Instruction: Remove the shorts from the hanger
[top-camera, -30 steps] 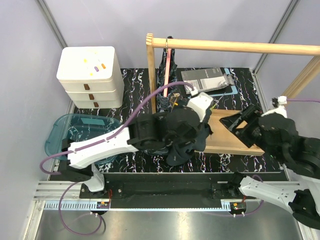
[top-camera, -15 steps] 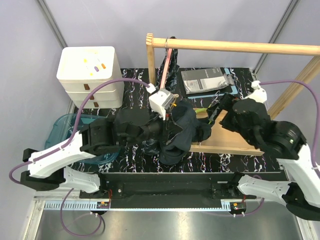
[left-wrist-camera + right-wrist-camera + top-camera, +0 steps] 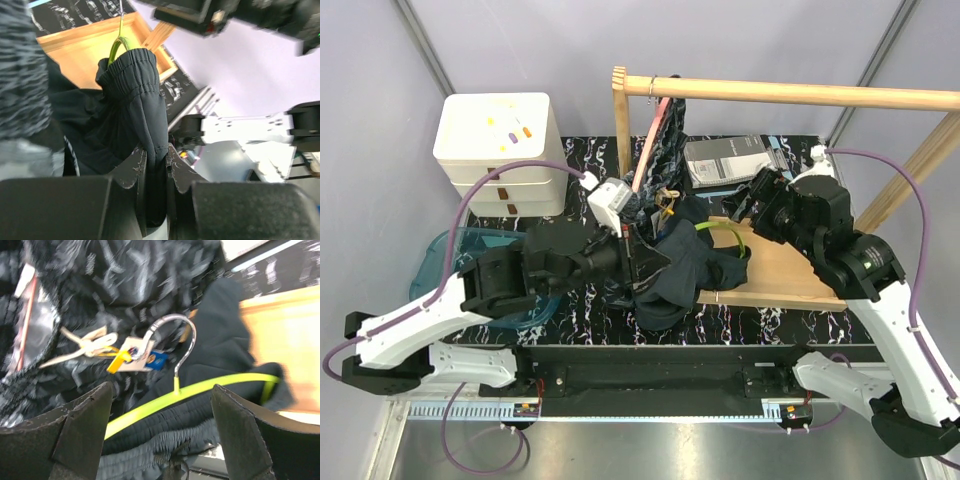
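My right gripper lowers leftward in the top view next and closes at the metal hook's green base (image 3: 176, 386), since that lies just below its open fingers.
The plain navy-black shorts (image 3: 682, 268) lie bunched on a lime-green hanger (image 3: 725, 233) over the near left corner of the wooden rack base. My left gripper (image 3: 638, 262) is shut on a fold of these shorts (image 3: 135, 95), with cloth pinched between the fingers (image 3: 156, 155). The green hanger (image 3: 116, 50) pokes out above the waistband. My right gripper (image 3: 745, 212) is open and empty, hovering just above the hanger bar (image 3: 190, 392) and its metal hook (image 3: 175, 335), the jaws wide on either side (image 3: 162, 405). The marbled shorts (image 3: 660, 140) hang on a pink hanger from the rail.
A wooden rail (image 3: 790, 93) and post stand over the wooden base (image 3: 790, 275). Stacked white drawers (image 3: 500, 150) are at the back left, a blue clear bin (image 3: 445, 262) at the left, a grey packet (image 3: 730, 158) behind. Paper tags (image 3: 135, 347) dangle by the hook.
My left arm has drawn back to the left with the navy shorts, exposing the green hanger. My right arm has swung up and left to hover open over the hanger.
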### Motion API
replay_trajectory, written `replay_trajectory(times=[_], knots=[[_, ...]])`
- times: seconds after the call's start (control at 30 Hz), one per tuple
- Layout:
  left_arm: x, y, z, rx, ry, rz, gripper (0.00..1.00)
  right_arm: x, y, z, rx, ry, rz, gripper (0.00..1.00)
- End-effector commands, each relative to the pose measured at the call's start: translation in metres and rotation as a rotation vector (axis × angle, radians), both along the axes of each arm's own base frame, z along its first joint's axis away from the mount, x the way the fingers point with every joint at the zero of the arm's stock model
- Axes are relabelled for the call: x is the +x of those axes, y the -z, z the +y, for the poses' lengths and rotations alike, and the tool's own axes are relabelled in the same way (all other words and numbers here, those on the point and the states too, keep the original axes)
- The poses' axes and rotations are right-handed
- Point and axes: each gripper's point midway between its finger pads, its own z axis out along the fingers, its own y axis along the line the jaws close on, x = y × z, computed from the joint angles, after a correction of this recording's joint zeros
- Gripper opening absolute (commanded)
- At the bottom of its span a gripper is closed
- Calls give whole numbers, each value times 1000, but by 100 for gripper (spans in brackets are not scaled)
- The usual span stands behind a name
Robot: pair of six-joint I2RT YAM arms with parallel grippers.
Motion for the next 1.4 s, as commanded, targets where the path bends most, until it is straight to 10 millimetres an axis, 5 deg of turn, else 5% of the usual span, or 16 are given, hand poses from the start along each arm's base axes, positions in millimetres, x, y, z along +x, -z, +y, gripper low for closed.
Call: replay_trajectory(times=[0.0, 0.17, 0.63, 0.77, 0.83, 0.97, 1.13, 1.2, 1.37], knots=[[-11, -78, 12, -306, 29, -24, 0, -1, -9, 26, 128, -134, -73, 85], [-17, -81, 18, -343, 54, -5, 0, -4, 3, 22, 175, -110, -91, 67], [-27, -84, 17, -371, 120, 18, 0, -9, -7, 46, 207, -267, -203, 52], [-29, -82, 14, -349, 141, 9, 0, 2, 1, 33, 215, -157, -190, 28], [-27, -76, 14, -316, 130, 18, 0, 5, 0, 27, 205, -120, -196, 8], [-22, -54, 13, -205, 111, 31, 0, 6, -5, 14, 176, -59, -190, 0], [-17, -45, 17, -123, 100, -19, 46, -3, -11, -14, 96, 45, -143, 0], [-14, -42, 19, -98, 91, -36, 56, -6, -13, -25, 73, 85, -136, 0], [-10, -30, 21, -37, 83, -59, 60, -21, -26, -46, 34, 142, -132, 0]])
